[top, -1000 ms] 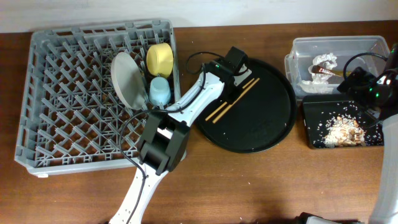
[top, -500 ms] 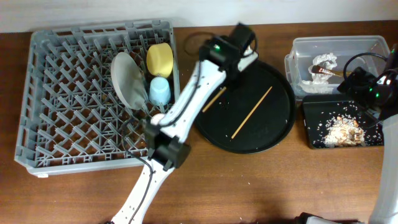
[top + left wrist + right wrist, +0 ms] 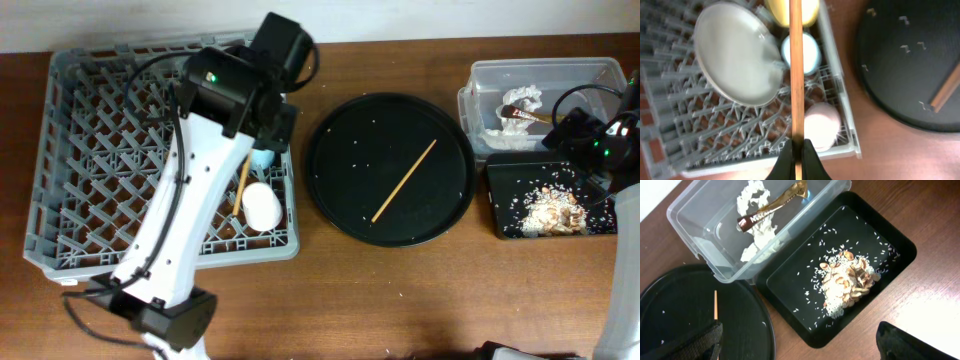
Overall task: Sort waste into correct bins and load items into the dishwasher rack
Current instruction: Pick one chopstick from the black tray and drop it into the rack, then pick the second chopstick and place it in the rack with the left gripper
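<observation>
The open gap below the chopstick is the rack's free part between plate and blue cup, so my left gripper will next lower and release the chopstick there.
My left gripper is shut on one wooden chopstick and holds it above the right side of the grey dishwasher rack. Below it in the rack are the white plate, the blue cup, the yellow bowl and the pink cup. The second chopstick lies on the large round black tray. My right gripper is open and empty above the shallow black tray, which holds food leftovers. The clear tub holds napkins and the brown-gold wrapper.
The left arm spans the rack from the table's front edge and hides the plate and bowl from overhead. The tub and black tray sit side by side at the far right. Rice grains dot the round tray.
My left gripper lifted one chopstick off the round tray and swung left over the rack. The other chopstick shifted right on the tray. The right arm has not moved.
</observation>
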Motion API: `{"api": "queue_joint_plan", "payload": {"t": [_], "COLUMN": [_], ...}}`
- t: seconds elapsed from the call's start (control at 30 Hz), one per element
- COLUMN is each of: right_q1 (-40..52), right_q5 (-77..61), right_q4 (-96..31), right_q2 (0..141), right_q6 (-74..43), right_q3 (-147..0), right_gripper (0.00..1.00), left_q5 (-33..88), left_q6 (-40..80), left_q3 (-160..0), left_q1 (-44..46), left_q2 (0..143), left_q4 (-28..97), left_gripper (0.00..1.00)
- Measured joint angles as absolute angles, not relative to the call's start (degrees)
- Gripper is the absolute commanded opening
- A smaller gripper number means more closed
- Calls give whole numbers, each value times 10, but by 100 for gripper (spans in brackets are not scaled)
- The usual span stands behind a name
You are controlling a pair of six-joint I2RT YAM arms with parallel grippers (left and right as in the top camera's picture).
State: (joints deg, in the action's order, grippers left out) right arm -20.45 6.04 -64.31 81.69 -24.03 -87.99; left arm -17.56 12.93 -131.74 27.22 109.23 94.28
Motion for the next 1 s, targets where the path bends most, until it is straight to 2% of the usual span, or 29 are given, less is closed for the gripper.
{"api": "queue_joint_plan", "payload": {"t": [0.13,0.2,0.3,0.37,0.43,0.47,0.57,0.7,0.87,1.0], "right_q1": [-204,-204,-204,-204,-204,-204,-204,-204,-204,-204], "right_q5": [60,60,62,62,62,62,62,62,62,62], "right_q4": [-644,-642,-642,-642,-642,-642,-642,-643,-643,-643], "right_q2": [817,817,817,817,817,817,817,817,817,817], "right_q6": [-240,-240,-240,-240,-240,-241,-240,-240,-240,-240], "right_q3": [-880,-880,-880,-880,-880,-880,-880,-880,-880,-880], "right_gripper": [98,98,98,99,98,98,98,98,98,98], "left_q5": [-182,-157,-129,-122,-118,-118,-118,-118,-79,-67], "left_q6": [195,205,209,209,208,208,205,157,141,82], "left_q3": [-1130,-1055,-970,-961,-961,-961,-961,-1007,-1043,-1049], "left_q1": [208,181,138,139,141,141,141,170,321,427], "left_q2": [1075,1070,1070,1070,1070,1070,1070,1070,1079,1191], "left_q4": [800,695,612,606,604,604,599,593,535,474], "left_gripper": [1,1,1,21,59,63,67,66,66,65]}}
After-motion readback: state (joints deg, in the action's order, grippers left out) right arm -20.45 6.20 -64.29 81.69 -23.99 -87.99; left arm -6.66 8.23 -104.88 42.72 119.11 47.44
